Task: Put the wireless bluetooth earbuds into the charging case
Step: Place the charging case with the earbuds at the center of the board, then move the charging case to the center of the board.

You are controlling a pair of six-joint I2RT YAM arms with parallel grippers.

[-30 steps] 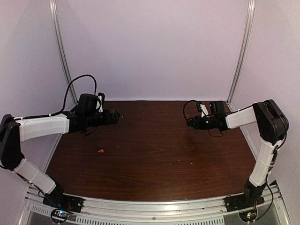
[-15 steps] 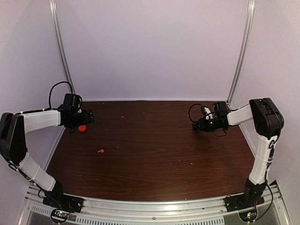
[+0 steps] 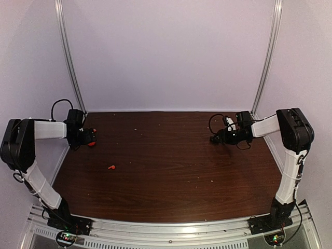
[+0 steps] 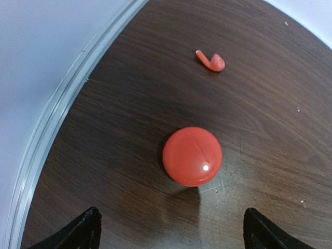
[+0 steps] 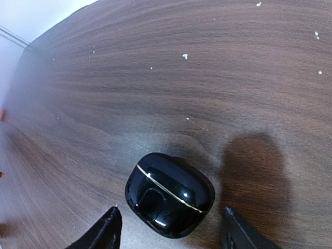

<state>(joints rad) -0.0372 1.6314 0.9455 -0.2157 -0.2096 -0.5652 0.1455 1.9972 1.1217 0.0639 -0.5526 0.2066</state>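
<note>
The red round charging case (image 3: 92,144) (image 4: 192,156) is still out of reach of my left gripper's fingers above. I need to lower my left gripper next until its fingers are on either side of the case.
The red round charging case (image 4: 192,156) lies shut on the dark wooden table at the far left (image 3: 92,143). My left gripper (image 4: 168,236) hovers just short of it, open and empty (image 3: 86,138). One red earbud (image 4: 210,60) lies beyond the case, alone on the wood (image 3: 111,167). At the far right a glossy black rounded case-like piece (image 5: 169,194) with a thin pale seam rests on the table (image 3: 212,140). My right gripper (image 5: 171,233) is open, a finger on each side of it and neither touching (image 3: 216,138).
An aluminium rail (image 4: 57,114) and white wall run close along the table's left edge, beside the red case. White walls and upright posts (image 3: 267,57) close in the back and sides. Pale crumbs (image 5: 184,56) dot the wood.
My left arm swung back to the left, uncovering the red case. My right gripper came down to the table and opened next to the black piece.
</note>
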